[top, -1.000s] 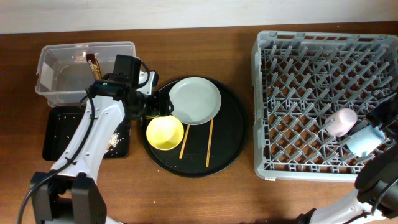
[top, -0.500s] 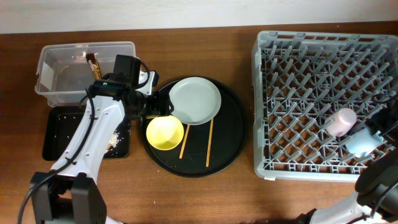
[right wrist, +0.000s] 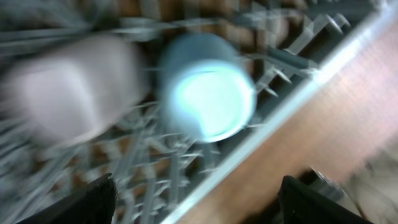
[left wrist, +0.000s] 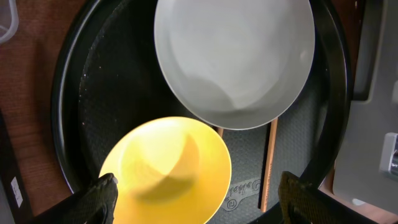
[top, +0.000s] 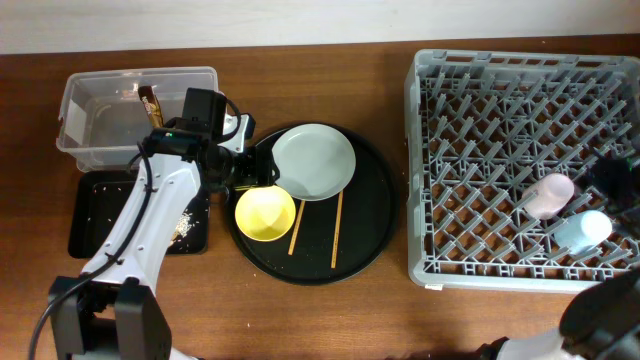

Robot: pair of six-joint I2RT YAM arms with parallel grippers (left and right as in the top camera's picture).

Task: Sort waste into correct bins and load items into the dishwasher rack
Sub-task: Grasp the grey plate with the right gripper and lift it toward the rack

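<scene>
The pale green plate's uncovered rack-side rim [top: 352, 165] is to the left of my right gripper in the overhead view, so my right gripper will cross the rack [top: 412, 170] and go down to close there.
My left gripper [left wrist: 198, 193] is open and empty, low over the small yellow bowl [top: 265, 214], which also shows in the left wrist view [left wrist: 168, 162]. The pale green plate [top: 314, 162] lies next to the bowl. Two chopsticks [top: 295, 228] [top: 337, 230] lie beside them. The pink cup [top: 550, 195] and blue cup [top: 583, 230] lie side by side in the grey dishwasher rack [top: 412, 170]. My right gripper [right wrist: 196, 205] is open and empty, above the blue cup [right wrist: 208, 102]. The wrapper stick [top: 150, 103] is in the clear tub [top: 75, 110]. Food scraps [top: 185, 222] lie in the shallow black tray [top: 95, 215]. No tissue shows.
The plate, bowl and chopsticks rest on a large round black tray [top: 375, 215] between the bins and the rack. Bare wooden table lies in front of the tray and rack. The right wrist view is blurred.
My right gripper has let go of the blue cup and risen a little. The cup now lies in the rack beside the pink cup. The left arm has not moved.
</scene>
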